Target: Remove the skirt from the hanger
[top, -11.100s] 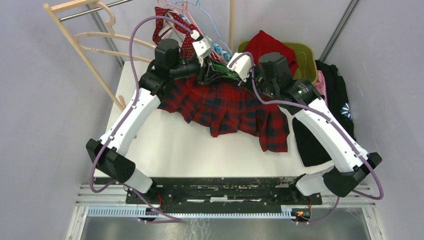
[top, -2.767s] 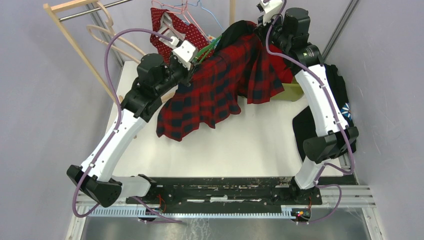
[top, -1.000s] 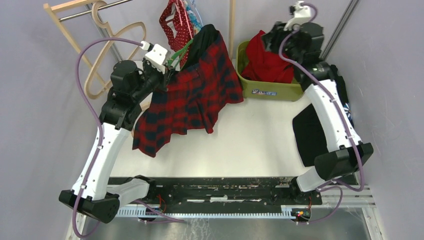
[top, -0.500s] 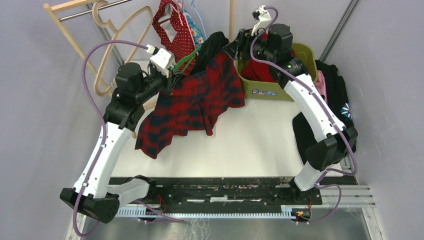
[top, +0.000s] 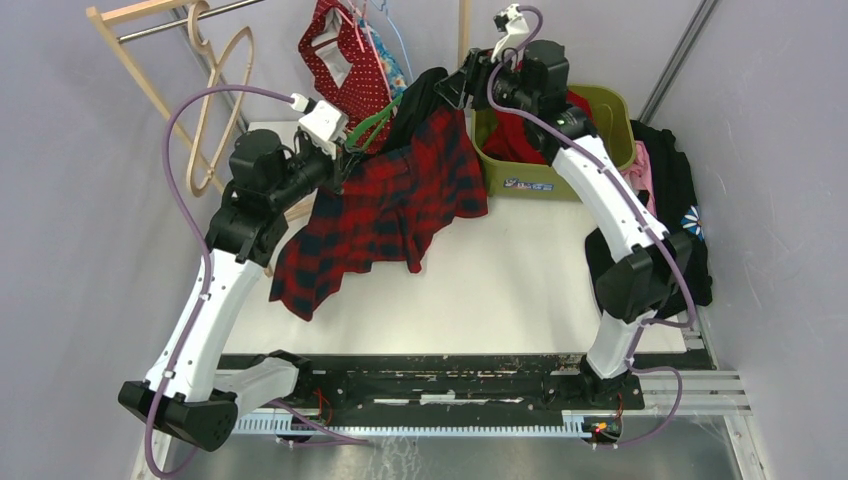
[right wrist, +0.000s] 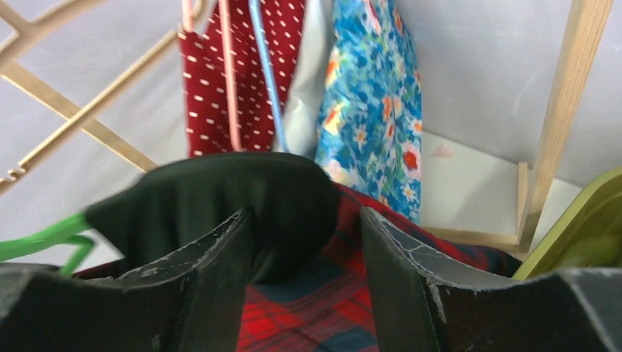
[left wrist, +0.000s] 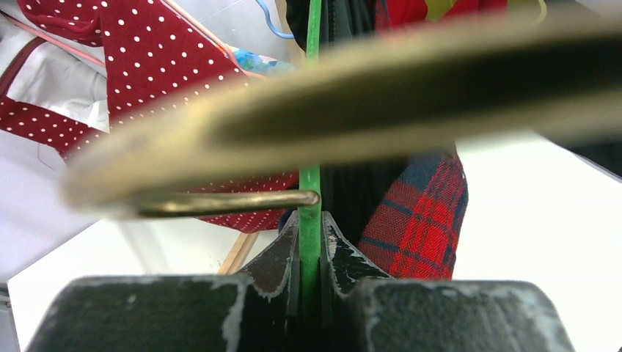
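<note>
My right gripper already has black waistband and plaid [right wrist: 315, 308] between its fingers, so next it will stay nearly in place and close them on the skirt's edge.
A red and dark plaid skirt [top: 390, 205] with a black waistband [top: 418, 92] hangs on a green hanger [top: 372, 122], held up over the table's far left. My left gripper [top: 345, 148] is shut on the green hanger [left wrist: 311, 183], with the plaid cloth [left wrist: 422, 216] just beyond it. My right gripper [top: 462, 88] is open, its jaws on either side of the black waistband [right wrist: 242, 202] at the skirt's top, with plaid [right wrist: 315, 308] between and below them.
A wooden rack [top: 150, 85] at the far left carries a wooden hanger [top: 215, 100] and a red dotted garment [top: 345, 55] beside a blue floral one [right wrist: 374, 110]. A green bin [top: 560, 150] with red cloth stands far right. Dark clothes [top: 650, 240] lie at the right edge.
My right gripper has swung from over the green bin leftward to the skirt's waistband. The left gripper, hanger and skirt have shifted slightly right. The wooden hanger on the rack has swung.
</note>
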Controlling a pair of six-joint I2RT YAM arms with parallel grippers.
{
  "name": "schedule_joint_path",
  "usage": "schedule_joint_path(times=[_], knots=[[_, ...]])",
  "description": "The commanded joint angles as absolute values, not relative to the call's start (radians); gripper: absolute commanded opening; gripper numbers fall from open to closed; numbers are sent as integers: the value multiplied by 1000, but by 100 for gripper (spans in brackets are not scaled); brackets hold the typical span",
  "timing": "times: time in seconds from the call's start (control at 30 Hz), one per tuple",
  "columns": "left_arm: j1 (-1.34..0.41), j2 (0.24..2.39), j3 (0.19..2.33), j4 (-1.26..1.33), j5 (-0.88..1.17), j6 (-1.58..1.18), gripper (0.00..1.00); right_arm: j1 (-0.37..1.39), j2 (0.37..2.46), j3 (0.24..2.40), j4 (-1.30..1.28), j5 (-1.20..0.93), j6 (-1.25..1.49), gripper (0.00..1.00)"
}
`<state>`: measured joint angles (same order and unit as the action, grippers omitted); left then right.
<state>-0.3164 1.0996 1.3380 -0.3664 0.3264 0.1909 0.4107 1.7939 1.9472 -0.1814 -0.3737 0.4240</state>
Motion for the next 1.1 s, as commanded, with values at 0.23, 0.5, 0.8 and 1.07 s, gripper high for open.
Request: schedule_joint_path(times=[0.23,0.5,0.8,1.07], knots=[[-321,1044,1368,-260,324,170,3,415,1831,1980,-134,-400,471,47],[-321,1033,1352,-264,312,177,3,404,1827,1984,-165,-353,497,1],[-321,1020,1328,-273,301,188,3,276,1845,2232,-330,-92,293,1],[-320,1013,1342,-296,274,202,3,158,1827,2224,-356,22,144,1]])
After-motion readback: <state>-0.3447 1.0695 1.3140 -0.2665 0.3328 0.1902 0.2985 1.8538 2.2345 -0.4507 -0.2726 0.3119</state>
